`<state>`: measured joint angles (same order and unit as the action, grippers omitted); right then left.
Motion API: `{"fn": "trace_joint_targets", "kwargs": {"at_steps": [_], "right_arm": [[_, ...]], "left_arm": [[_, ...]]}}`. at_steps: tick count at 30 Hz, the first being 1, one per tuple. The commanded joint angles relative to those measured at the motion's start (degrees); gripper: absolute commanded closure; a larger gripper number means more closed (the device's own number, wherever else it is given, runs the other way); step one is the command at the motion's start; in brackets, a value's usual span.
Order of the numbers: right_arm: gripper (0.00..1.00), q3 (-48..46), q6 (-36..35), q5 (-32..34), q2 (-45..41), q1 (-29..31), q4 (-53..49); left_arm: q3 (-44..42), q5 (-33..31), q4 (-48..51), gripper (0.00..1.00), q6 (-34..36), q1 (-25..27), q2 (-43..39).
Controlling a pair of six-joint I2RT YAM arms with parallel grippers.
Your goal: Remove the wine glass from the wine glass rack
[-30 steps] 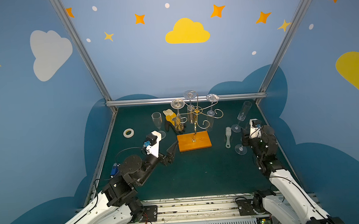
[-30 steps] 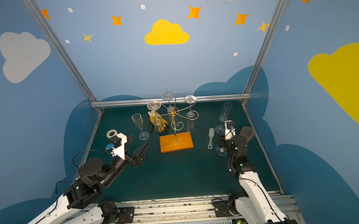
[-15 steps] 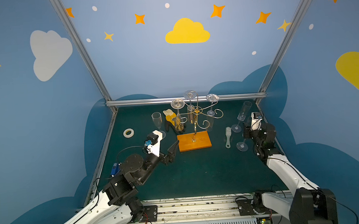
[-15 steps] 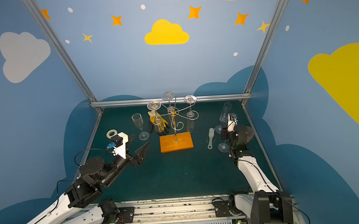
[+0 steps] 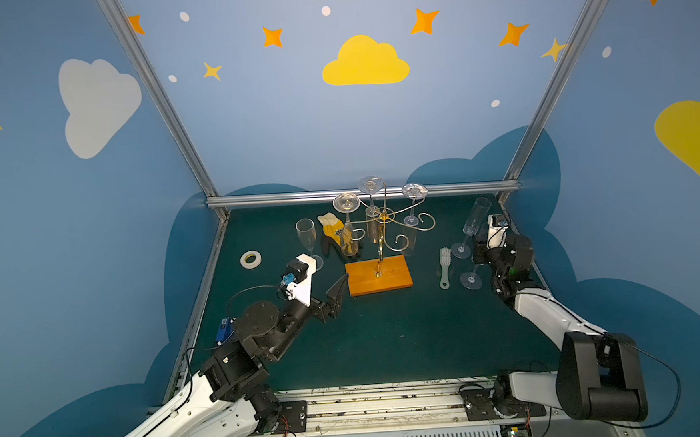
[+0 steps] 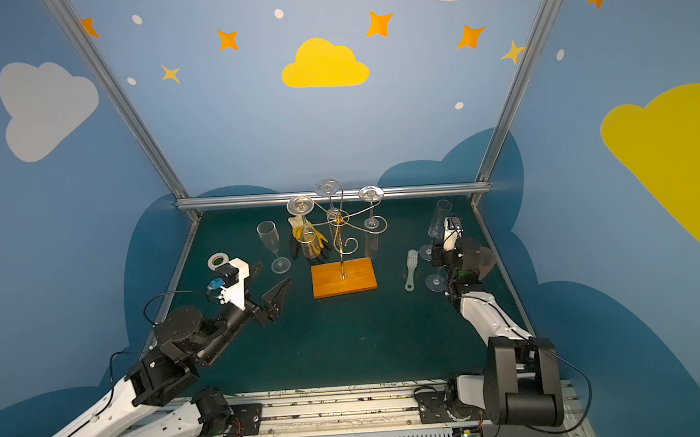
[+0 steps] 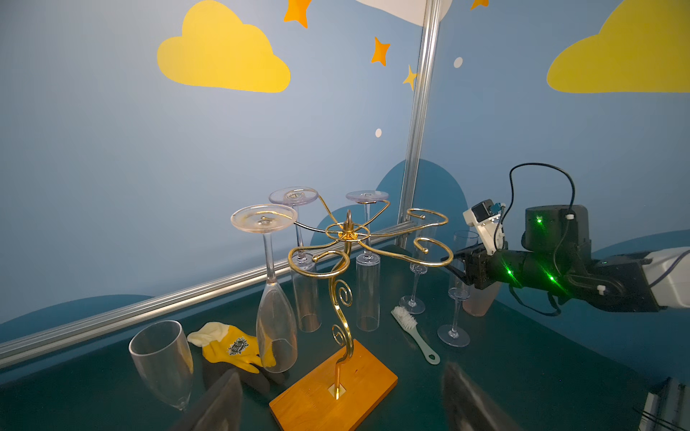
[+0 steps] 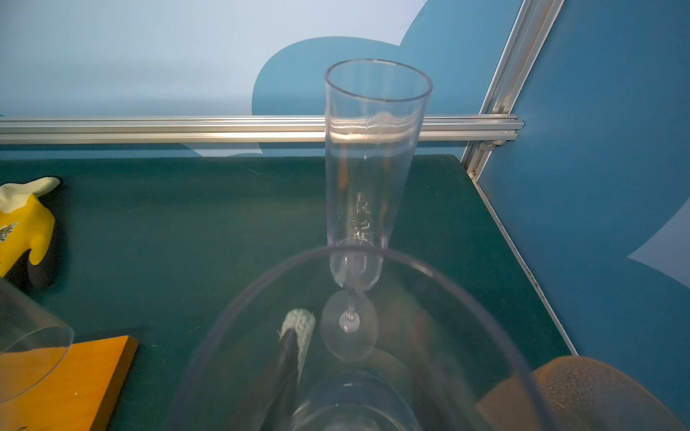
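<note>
The clear tabletop (image 5: 475, 269) beside the loose glass is just outward of my right gripper. I need to move that gripper slightly outward next and let go of the upright wine glass's bowl.
The wine glass rack (image 5: 383, 226) (image 7: 347, 239), gold wire on an orange wooden base (image 5: 379, 275), stands mid-table. Three clear glasses hang upside down on it (image 5: 348, 228) (image 5: 370, 210) (image 5: 412, 211). My right gripper (image 5: 484, 257) (image 7: 461, 268), right of the rack, is shut on the bowl of an upright wine glass (image 8: 429, 272). That glass's foot (image 5: 471, 281) (image 7: 453, 336) is down at table level. My left gripper (image 6: 267, 281) (image 7: 343, 406) stands open and empty near the base's front left corner.
A loose glass (image 5: 308, 238) stands left of the rack, and another (image 5: 472, 228) (image 8: 373, 168) just behind the held one. A yellow glove (image 5: 332, 231) lies behind the rack's left side. A brush (image 5: 445, 265) lies between base and right gripper; tape roll (image 5: 251, 259) far left.
The right arm has stretched forward and lower, carrying the held glass a little farther back. The left arm has hardly moved.
</note>
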<state>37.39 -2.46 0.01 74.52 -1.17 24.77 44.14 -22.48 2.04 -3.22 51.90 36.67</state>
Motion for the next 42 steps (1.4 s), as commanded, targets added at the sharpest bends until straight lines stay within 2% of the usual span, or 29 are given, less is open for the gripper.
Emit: {"fn": "trace_joint_targets", "kwargs": {"at_steps": [1, 9, 22, 31, 42], "right_arm": [[0.78, 2.76, -0.62, -0.51, 1.84, -0.93, 3.93], [0.78, 4.34, -0.96, -1.31, 6.45, -2.34, 6.60], [0.74, 4.98, -1.95, -1.72, 8.49, -2.73, 5.53], [0.45, 5.13, -1.93, -1.44, 7.31, -2.76, 3.28], [0.30, 4.57, -2.13, -1.59, 4.18, -2.76, 1.74]], "left_arm": [[1.56, -0.02, -1.38, 0.17, 0.32, -0.27, -0.28], [1.83, -0.02, -1.43, 0.17, 0.41, -0.31, 0.08], [1.69, 0.07, -1.34, 0.17, 0.36, -0.42, -0.03], [1.39, 0.16, -1.00, 0.17, 0.24, -0.40, -0.79], [1.55, 0.33, -1.25, 0.17, 0.41, -0.44, -1.11]]}}
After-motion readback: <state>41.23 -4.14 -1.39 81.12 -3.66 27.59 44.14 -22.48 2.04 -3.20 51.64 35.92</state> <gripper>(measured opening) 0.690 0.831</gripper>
